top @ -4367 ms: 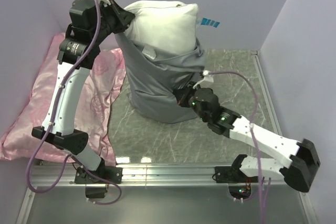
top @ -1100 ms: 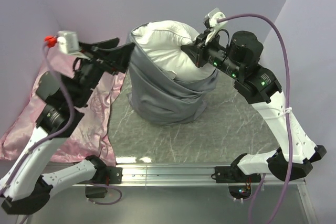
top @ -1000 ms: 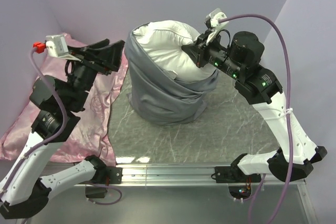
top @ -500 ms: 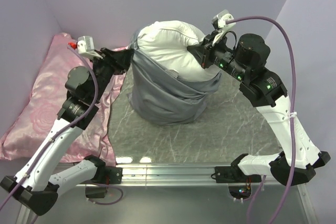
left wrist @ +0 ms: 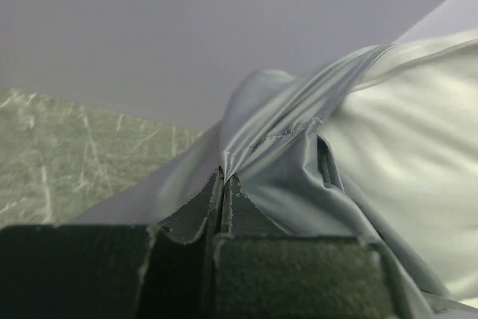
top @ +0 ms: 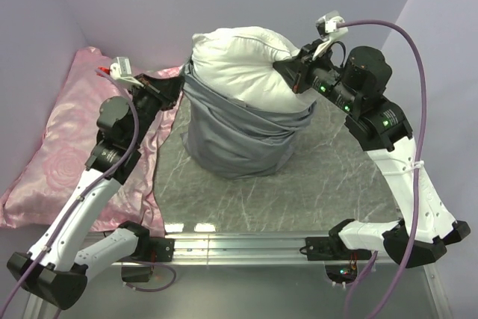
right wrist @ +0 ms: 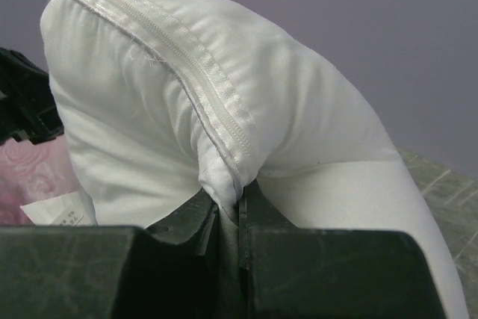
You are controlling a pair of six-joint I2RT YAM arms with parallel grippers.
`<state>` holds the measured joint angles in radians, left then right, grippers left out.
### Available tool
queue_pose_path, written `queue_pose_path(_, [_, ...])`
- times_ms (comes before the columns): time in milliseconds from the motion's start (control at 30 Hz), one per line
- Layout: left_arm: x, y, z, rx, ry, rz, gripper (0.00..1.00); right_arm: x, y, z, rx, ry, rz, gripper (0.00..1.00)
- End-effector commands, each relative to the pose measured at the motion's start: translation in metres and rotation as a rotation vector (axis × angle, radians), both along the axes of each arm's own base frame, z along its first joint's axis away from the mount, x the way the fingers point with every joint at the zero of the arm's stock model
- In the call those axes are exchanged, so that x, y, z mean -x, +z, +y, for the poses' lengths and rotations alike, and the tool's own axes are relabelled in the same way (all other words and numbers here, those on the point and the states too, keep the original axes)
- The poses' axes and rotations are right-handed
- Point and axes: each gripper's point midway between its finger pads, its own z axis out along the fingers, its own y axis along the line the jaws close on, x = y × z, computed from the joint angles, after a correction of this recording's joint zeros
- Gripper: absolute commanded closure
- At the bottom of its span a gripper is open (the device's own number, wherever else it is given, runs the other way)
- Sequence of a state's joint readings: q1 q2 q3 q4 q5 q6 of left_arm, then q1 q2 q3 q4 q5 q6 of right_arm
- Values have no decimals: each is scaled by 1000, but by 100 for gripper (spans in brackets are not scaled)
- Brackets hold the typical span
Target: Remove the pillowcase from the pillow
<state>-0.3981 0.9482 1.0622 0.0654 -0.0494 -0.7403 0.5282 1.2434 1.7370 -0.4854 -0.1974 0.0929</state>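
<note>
I should next raise my right gripper toward the side (top: 442, 42), which is to its right in the top view, away from the grey pillowcase (top: 231, 136), and then release the white pillow.
The white pillow (top: 243, 61) stands upright on the marble table, its upper half bulging out of the grey-blue pillowcase (top: 231, 136), which is bunched around its lower half. My left gripper (top: 179, 87) is shut on the pillowcase rim at the left side; in the left wrist view the fabric (left wrist: 269, 155) pulls taut out of the closed jaws at the gripper (left wrist: 224, 184). My right gripper (top: 287, 69) is shut on the pillow's piped seam at the upper right. The right wrist view shows the seam (right wrist: 187, 57) pinched in the gripper (right wrist: 228, 203).
A pink rose-patterned satin pillow (top: 56, 147) lies along the left wall beneath my left arm. Lilac walls close in at the back and both sides. The marble surface (top: 299, 192) extends in front of the pillowcase to a metal rail (top: 239, 244).
My left gripper came in to the pillowcase's left rim and shut on it. My right arm lifted the pillow a little up and to the right.
</note>
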Motion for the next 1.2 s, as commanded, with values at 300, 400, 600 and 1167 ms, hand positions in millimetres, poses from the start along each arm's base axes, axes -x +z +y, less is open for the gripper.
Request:
queue_pose_path(300, [-45,-152,31,-18,158,353,99,-8,36,-76,-223,-251,-19,100])
queue_pose_path(400, [-46,-196,32,-11,158,427,99,-9,50,-91,-272,-313,-38,100])
queue_pose_path(600, [-53,-162,12,-49,43,337,94,-6,72,-82,-336,-259,-46,100])
queue_pose_path(1167, [35,-116,-30,12,-150,200,3,-45,76,-103,-374,-449,-15,100])
